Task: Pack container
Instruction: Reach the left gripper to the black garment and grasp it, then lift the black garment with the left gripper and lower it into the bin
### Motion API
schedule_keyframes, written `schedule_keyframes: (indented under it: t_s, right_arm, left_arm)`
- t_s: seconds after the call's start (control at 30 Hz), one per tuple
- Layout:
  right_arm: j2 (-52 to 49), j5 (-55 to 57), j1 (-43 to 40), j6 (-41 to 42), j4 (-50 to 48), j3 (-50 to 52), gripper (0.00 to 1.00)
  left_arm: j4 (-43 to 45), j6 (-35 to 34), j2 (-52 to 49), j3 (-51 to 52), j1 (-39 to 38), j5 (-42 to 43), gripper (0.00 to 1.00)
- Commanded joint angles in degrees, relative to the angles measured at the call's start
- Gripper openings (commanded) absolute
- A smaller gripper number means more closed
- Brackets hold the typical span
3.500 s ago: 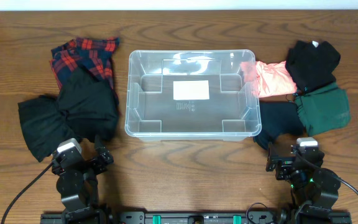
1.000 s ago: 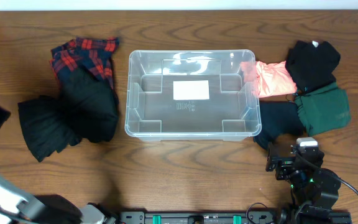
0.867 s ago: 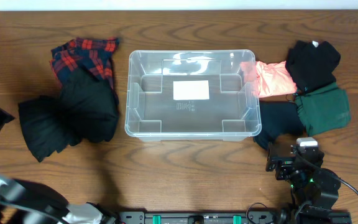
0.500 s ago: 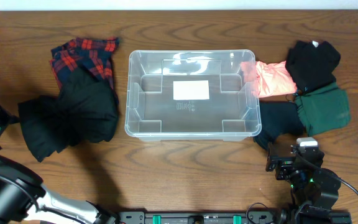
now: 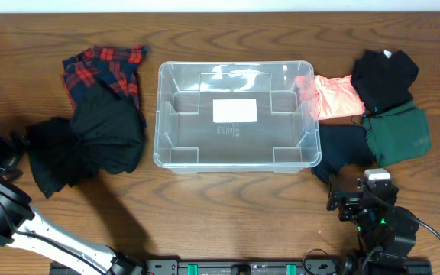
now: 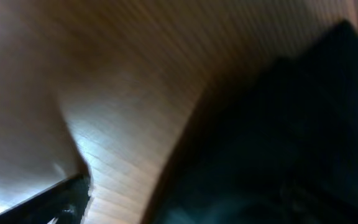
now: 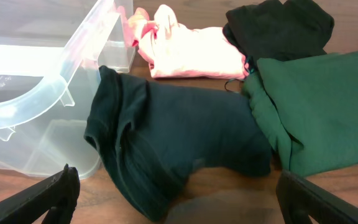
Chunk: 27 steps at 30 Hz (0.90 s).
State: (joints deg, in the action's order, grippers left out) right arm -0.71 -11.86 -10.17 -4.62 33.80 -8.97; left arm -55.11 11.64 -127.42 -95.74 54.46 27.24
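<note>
I will next move my left gripper onto the black garment's edge farthest from the bin and close, because that edge is beside my open fingers.
The container (image 5: 159, 114) is a clear rectangular bin at the table's centre, with nothing inside but a white label (image 5: 234, 111) on its floor. It also shows in the right wrist view (image 7: 42, 93). My left gripper (image 5: 12, 147) is at the far left, at the left edge of a black garment (image 5: 90, 141). The left wrist view is blurred, with one finger (image 6: 73, 196) over the wood and the black cloth (image 6: 278, 143) filling the right. It looks open and holds nothing. My right gripper (image 5: 361, 200) is open and empty near the front right, in front of a dark teal garment (image 7: 179, 137).
A red plaid cloth (image 5: 101, 65) lies behind the black garment. Right of the bin lie a pink garment (image 5: 334, 95), a black one (image 5: 384, 76), a green one (image 5: 399, 134) and the dark teal one (image 5: 342, 149), which touches the bin's corner.
My left arm has swung from its parked spot out to the far left and come in to the black garment's left edge, which has bunched slightly rightwards. The right arm has not moved.
</note>
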Motion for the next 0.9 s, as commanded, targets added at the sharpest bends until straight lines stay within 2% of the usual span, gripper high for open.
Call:
schedule_keyframes:
  t_s: [0.0,0.1,0.2,0.43,0.53,0.73,0.87]
  right_arm:
    - [0.3,-0.4,0.1,-0.2,0.1,0.1,0.99]
    - [0.3,-0.4,0.1,-0.2,0.1,0.1,0.99]
    - [0.3,-0.4,0.1,-0.2,0.1,0.1,0.99]
    - [0.3,-0.4,0.1,-0.2,0.1,0.1,0.99]
    - [0.3,-0.4,0.1,-0.2,0.1,0.1,0.99]
    - [0.3,-0.4,0.1,-0.2,0.1,0.1,0.99]
    - [0.3,-0.4,0.1,-0.2,0.1,0.1,0.99]
  left_arm:
    - [0.3,2.7,-3.2,0.9,-1.0,7.3,0.97]
    - [0.2,6.7,-4.6,0.9,-2.6,7.3,0.93]
    - [0.0,8.1,-5.5,1.0,-4.4,7.3,0.8]
    - [-5.0,9.0,-5.5,1.2,-7.5,9.8,0.32]
    - [-8.1,9.1,-5.4,1.1,-7.8,11.2,0.06]
    - [-16.1,9.1,-1.8,0.9,-7.8,11.3,0.06]
    - [-20.7,9.0,5.2,-0.8,-7.8,11.4,0.06]
